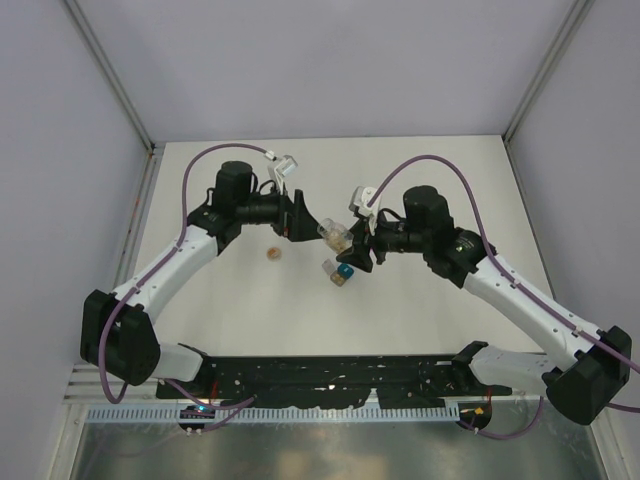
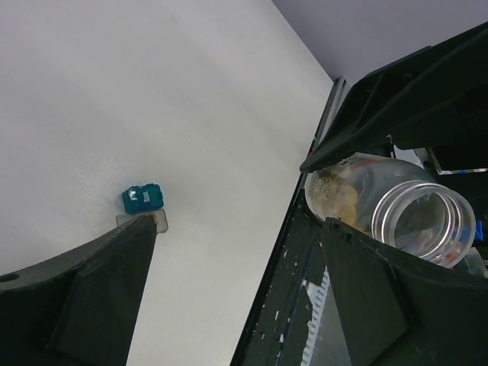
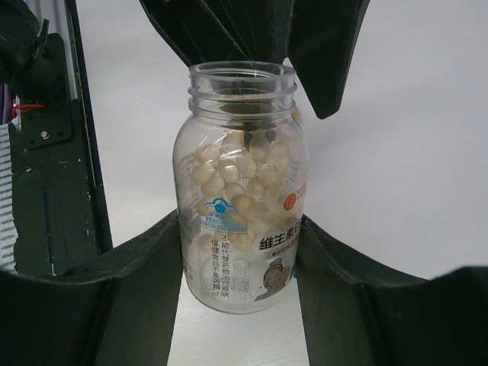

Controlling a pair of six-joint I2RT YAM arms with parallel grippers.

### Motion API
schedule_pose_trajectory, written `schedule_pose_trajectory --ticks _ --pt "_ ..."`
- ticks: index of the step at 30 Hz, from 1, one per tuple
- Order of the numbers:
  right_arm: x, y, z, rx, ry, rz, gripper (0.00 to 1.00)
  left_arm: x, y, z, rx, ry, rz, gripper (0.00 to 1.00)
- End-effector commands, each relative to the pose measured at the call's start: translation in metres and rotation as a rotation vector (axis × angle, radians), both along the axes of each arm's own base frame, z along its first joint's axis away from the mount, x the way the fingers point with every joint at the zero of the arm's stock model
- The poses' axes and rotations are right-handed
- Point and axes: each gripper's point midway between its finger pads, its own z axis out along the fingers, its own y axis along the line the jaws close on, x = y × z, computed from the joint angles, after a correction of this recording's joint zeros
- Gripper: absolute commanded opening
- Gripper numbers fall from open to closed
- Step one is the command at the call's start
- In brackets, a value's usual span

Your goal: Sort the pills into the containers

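Observation:
I should next move my open left gripper down and to the left in the top view, around the small orange-brown cap (image 1: pixel 273 253), because the held bottle (image 1: pixel 335 237) is uncapped.
A clear pill bottle (image 3: pixel 240 191), uncapped and full of pale pills, is held above the table in my right gripper (image 3: pixel 240 229), whose fingers (image 3: pixel 137 282) press both its sides. In the top view the bottle (image 1: pixel 335 237) sits between my right gripper (image 1: pixel 354 245) and my left gripper (image 1: pixel 308 228). My left gripper (image 2: pixel 238 229) is open and empty, with the bottle's mouth (image 2: pixel 423 221) just past its right finger. The teal container (image 1: pixel 345 272) and the grey container (image 1: pixel 329 266) stand side by side below the bottle. The teal container (image 2: pixel 142 198) also shows in the left wrist view.
A small orange-brown cap (image 1: pixel 273 254) lies on the white table to the left of the containers. A black base plate (image 1: pixel 330 375) runs along the near edge. White walls stand at the back and at both sides.

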Motion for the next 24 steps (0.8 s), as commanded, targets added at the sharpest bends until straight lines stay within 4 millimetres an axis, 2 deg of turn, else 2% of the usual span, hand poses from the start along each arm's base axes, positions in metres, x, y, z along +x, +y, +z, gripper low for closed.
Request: schedule_pose_trajectory --ticks 1,9,12,16,20,24 --pt "0.009 0.004 0.012 0.026 -0.032 -0.012 0.06 -0.021 -0.008 0.033 -0.078 -0.072 -0.093 0.94" --pt "0.009 0.002 0.011 0.021 -0.039 -0.017 0.06 -0.016 -0.005 0.028 -0.052 -0.09 -0.066 0.94" --pt "0.007 -0.001 0.016 0.023 -0.057 -0.022 0.06 -0.006 0.003 0.022 -0.008 -0.119 -0.015 0.94" --pt "0.005 -0.005 0.017 0.019 -0.071 -0.027 0.06 0.017 0.024 0.007 0.105 -0.16 0.117 0.94" --pt "0.003 -0.011 0.013 0.0 -0.083 -0.032 0.06 0.038 0.052 -0.019 0.277 -0.209 0.24 0.95" --pt "0.001 -0.019 0.005 -0.027 -0.086 -0.041 0.06 0.049 0.076 -0.049 0.443 -0.203 0.306 0.95"
